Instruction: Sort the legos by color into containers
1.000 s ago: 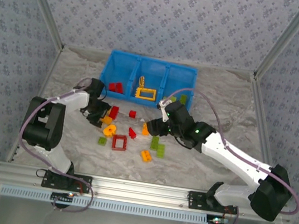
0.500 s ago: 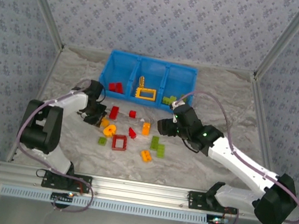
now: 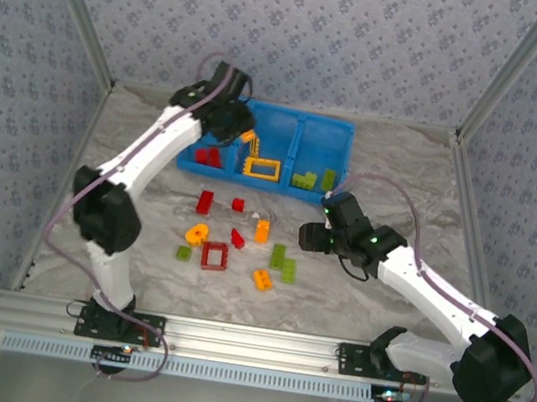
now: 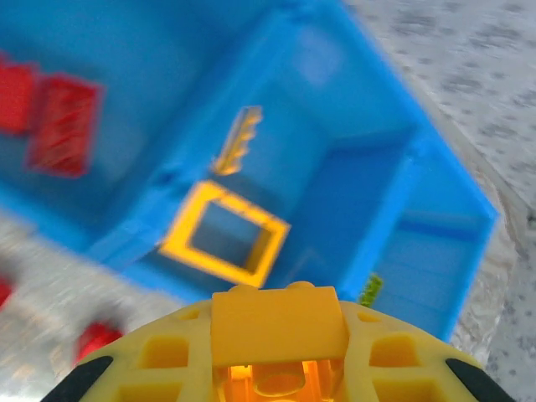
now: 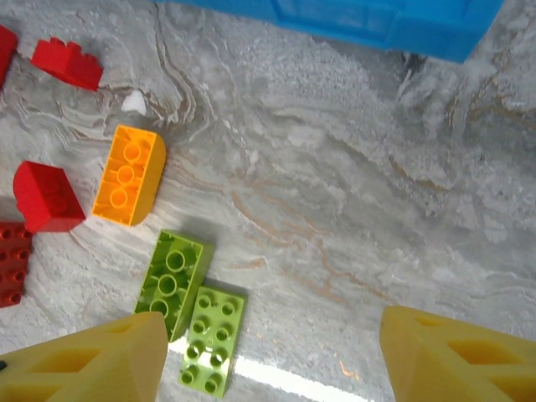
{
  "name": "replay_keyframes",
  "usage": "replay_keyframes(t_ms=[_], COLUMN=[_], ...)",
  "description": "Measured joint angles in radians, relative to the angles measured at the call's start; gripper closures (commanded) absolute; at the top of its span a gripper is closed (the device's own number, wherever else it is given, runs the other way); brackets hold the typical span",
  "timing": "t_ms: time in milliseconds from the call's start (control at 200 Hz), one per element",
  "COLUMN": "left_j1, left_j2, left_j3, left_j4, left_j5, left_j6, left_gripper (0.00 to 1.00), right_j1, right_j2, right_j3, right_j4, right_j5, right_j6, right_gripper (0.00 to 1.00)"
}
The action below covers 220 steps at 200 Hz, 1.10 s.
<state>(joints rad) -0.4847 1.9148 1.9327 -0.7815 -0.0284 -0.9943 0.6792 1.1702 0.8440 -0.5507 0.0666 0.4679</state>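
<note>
Yellow pieces lie in the middle section of the bin, so my left gripper should move across over that section. It should then go down toward the section's bare bottom beside the small yellow piece to release.
My left gripper (image 3: pixel 231 125) hangs over the blue bin (image 3: pixel 324 129), shut on an orange-yellow brick (image 4: pixel 276 322). Beneath it the middle compartment holds a yellow frame (image 4: pixel 224 232) and a small yellow piece (image 4: pixel 237 141). Red bricks (image 4: pixel 63 113) lie in the left compartment and green bricks (image 3: pixel 304 179) in the right one. My right gripper (image 3: pixel 312 236) is open and low over the table, right of the loose bricks. Two green bricks (image 5: pixel 172 280) lie just inside its left finger (image 5: pixel 92 364), with an orange brick (image 5: pixel 127 174) beyond them.
Red, orange and green bricks and a red frame (image 3: pixel 215 256) are scattered on the marbled cloth in front of the bin. Bare cloth (image 5: pixel 377 209) stretches to the right of them. Patterned walls and metal posts enclose the table.
My left arm rose from the table by the loose bricks and swung up over the bin with the orange-yellow brick. My right gripper drew back from the bin, toward the lower right.
</note>
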Motion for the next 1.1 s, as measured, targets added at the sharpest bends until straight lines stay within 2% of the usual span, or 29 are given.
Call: replay_keyframes(t_ms=[180, 360, 535, 665, 979, 1099], left_j1=[-0.055, -0.061, -0.061, -0.064, -0.068, -0.067], left_j2=[0.296, 0.491, 0.639, 0.68, 0.698, 0.698], left_j3=[0.288, 0.409, 0.565, 0.595, 0.595, 0.595], left_j4=[0.019, 0.031, 0.013, -0.003, -0.043, -0.063], left_j5=[-0.03, -0.092, -0.13, -0.13, -0.129, -0.125], left_j6=[0.161, 0.273, 0.322, 0.329, 0.337, 0.347], left_gripper=[0.81, 0.84, 0.84, 0.83, 0.67, 0.58], right_j1=[-0.019, -0.021, -0.016, 0.01, 0.172, 0.21], right_j2=[-0.033, -0.054, -0.046, -0.002, 0.255, 0.343], right_j3=[0.0, 0.0, -0.001, -0.002, 0.011, 0.053], right_j4=[-0.042, -0.077, -0.114, -0.142, -0.146, -0.14], right_j5=[-0.019, -0.068, -0.119, -0.117, -0.102, -0.091], right_j6=[0.0, -0.001, -0.005, -0.002, 0.029, 0.053], right_gripper=[0.29, 0.29, 0.29, 0.29, 0.29, 0.29])
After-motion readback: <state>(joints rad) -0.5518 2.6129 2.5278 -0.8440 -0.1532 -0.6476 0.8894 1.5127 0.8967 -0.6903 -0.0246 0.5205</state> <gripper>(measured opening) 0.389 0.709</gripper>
